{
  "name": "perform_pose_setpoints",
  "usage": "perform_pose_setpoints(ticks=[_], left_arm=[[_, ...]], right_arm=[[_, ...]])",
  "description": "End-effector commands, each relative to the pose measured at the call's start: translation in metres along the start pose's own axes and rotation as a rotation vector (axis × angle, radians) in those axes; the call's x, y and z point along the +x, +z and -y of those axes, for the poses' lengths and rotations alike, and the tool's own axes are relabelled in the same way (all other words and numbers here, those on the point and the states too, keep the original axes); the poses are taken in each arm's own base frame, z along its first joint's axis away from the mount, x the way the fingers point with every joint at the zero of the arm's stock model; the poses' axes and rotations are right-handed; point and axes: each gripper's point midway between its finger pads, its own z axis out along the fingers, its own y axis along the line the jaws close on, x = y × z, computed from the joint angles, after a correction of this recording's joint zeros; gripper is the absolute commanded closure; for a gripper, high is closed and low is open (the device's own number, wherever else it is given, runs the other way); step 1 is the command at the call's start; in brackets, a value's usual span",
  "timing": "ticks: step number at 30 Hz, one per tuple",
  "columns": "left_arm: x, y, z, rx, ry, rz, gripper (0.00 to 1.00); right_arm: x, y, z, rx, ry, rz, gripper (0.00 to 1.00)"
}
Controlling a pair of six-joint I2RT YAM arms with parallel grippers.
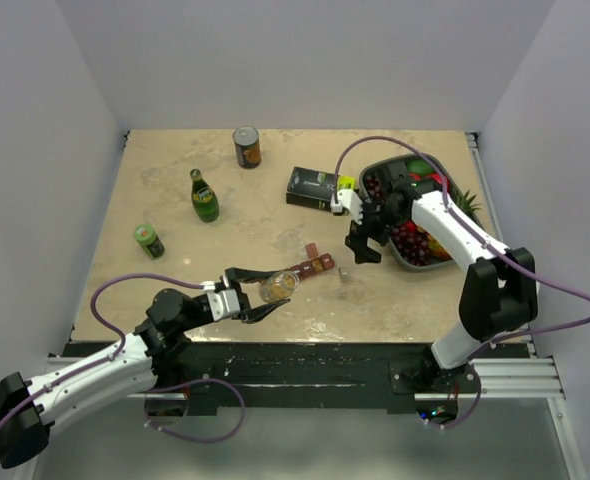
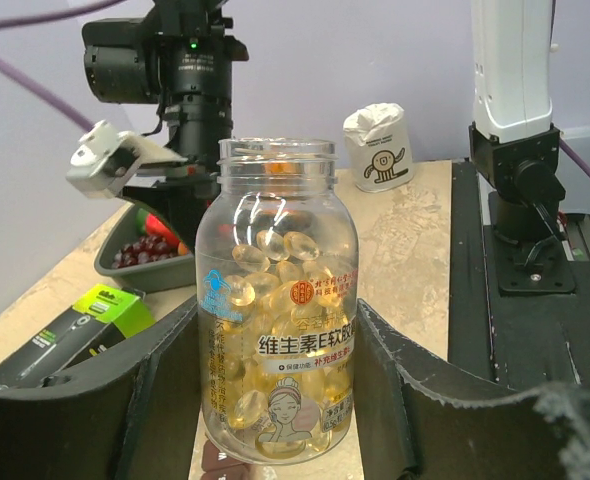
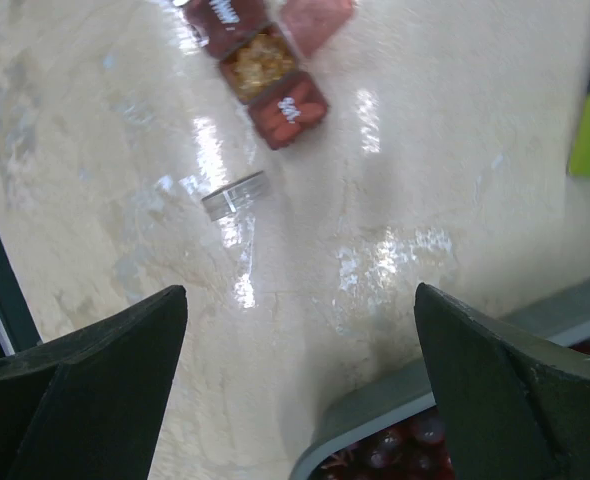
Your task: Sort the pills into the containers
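Observation:
My right gripper should next move back, to the left in the top view and down around the bottle's clear cap (image 1: 343,274) (image 3: 235,193), because the top of the held bottle is open.
My left gripper (image 1: 271,291) is shut on a clear pill bottle (image 1: 278,287), uncapped and full of yellow softgels (image 2: 275,245). In the left wrist view both pads press the bottle's (image 2: 280,340) sides. The bottle sits at the left end of the dark red containers strip (image 1: 316,265). In the right wrist view, one compartment of the containers (image 3: 266,74) stands open with yellow pills (image 3: 258,61) inside. The bottle's clear cap (image 3: 235,193) lies on the table beside the strip. My right gripper (image 1: 364,246) hangs open and empty over the table (image 3: 300,380), at the grey tray's corner.
A grey fruit tray (image 1: 377,165) with grapes stands at the right, its rim (image 3: 415,400) under my right fingers. Behind the strip lies a black-and-green box (image 1: 311,187). A green bottle (image 1: 204,196) (image 1: 148,240) and two cans (image 1: 246,146) stand on the left and at the back.

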Motion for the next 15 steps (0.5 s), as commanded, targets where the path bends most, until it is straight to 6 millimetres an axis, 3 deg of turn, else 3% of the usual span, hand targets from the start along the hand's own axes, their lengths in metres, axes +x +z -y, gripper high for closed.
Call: perform_pose_setpoints(ticks=[1,4,5,6,10,15], left_arm=[[-0.028,0.006,-0.007,-0.010,0.054,0.075,1.00],[-0.028,0.006,-0.007,-0.012,0.053,0.073,1.00],[-0.028,0.006,-0.007,-0.012,0.054,0.071,1.00],[-0.028,0.006,-0.007,-0.011,0.055,0.072,1.00],[-0.027,0.006,-0.007,-0.013,0.054,0.068,1.00],[-0.025,0.007,-0.008,-0.018,0.055,0.062,1.00]], right_arm=[[-0.018,-0.003,-0.041,-0.219,-0.443,0.093,0.01],[-0.025,0.013,-0.060,-0.272,-0.589,0.071,0.01],[-0.019,0.020,-0.061,-0.261,-0.592,0.029,0.01],[-0.029,0.028,-0.063,-0.237,-0.649,0.033,0.01],[-0.035,0.036,-0.060,-0.169,-0.660,0.031,0.02],[-0.024,0.051,-0.051,-0.107,-0.663,-0.032,0.03]])
